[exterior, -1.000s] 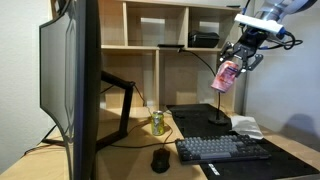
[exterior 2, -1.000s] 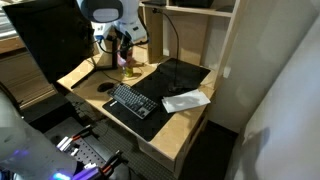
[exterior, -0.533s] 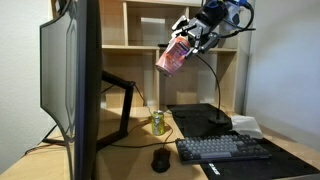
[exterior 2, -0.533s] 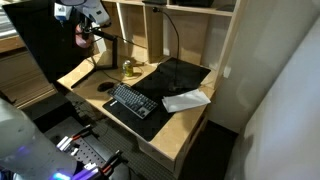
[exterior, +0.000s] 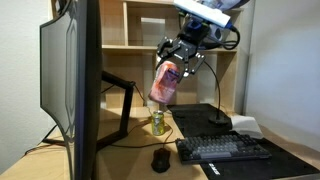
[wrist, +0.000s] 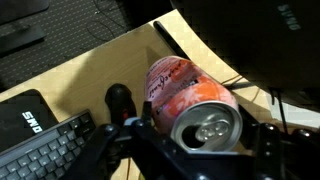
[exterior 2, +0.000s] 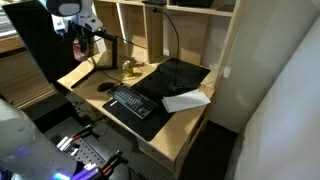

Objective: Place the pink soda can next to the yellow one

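The robot will next lower its gripper outward to the clear desk beside the yellow can, turn the tilted pink can upright, and then let it go.
My gripper (exterior: 177, 60) is shut on the pink soda can (exterior: 165, 84) and holds it tilted in the air, above the yellow can (exterior: 157, 122). The yellow can stands upright on the desk beside the monitor stand. In the wrist view the pink can (wrist: 180, 92) fills the jaws, with its silvery top toward the camera and a finger on each side. In an exterior view the pink can (exterior 2: 78, 46) hangs near the monitor, left of the yellow can (exterior 2: 127, 68). The yellow can does not show in the wrist view.
A large monitor (exterior: 70, 90) stands on the left of the desk. A black mouse (exterior: 160, 159) and keyboard (exterior: 222, 148) lie in front. A black mat with a lamp base (exterior: 218, 120) lies to the right, and a white cloth (exterior 2: 185, 100) lies beyond it. Shelves (exterior: 150, 25) stand behind.
My gripper has carried the pink can from high on the lamp side toward the monitor. The yellow can has not moved.
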Robot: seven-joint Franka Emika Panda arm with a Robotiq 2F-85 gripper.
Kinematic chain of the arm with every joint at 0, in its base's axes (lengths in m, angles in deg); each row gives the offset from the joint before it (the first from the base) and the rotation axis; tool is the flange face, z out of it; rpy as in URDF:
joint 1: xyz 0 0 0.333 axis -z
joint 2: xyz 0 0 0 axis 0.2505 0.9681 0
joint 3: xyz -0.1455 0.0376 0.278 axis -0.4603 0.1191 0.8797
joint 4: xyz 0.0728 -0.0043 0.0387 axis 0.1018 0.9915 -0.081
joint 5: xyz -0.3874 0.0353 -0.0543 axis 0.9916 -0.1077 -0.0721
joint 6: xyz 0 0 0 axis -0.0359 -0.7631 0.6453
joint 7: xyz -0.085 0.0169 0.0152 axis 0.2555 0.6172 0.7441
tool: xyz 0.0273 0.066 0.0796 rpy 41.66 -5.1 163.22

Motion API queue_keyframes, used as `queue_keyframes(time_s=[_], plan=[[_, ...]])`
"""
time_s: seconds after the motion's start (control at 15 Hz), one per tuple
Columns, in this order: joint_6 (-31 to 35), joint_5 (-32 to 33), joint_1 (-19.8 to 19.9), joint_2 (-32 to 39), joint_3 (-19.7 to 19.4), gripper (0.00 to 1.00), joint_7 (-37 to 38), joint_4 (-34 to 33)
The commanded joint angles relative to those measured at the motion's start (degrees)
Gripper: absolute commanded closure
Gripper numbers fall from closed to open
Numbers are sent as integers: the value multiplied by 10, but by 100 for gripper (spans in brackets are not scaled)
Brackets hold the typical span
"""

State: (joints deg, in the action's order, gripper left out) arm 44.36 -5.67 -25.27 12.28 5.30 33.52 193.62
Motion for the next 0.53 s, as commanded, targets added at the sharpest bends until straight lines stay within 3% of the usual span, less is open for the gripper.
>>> queue_keyframes(time_s=[0.0,0.13,0.2,0.4,0.47], plan=[[142,87,-14,96,55,48,1,-6],[230,129,-18,133,54,48,40,-14],[183,106,-33,97,44,23,29,3],[227,122,-34,133,40,23,36,-7],[187,121,-33,134,38,48,29,-13]])
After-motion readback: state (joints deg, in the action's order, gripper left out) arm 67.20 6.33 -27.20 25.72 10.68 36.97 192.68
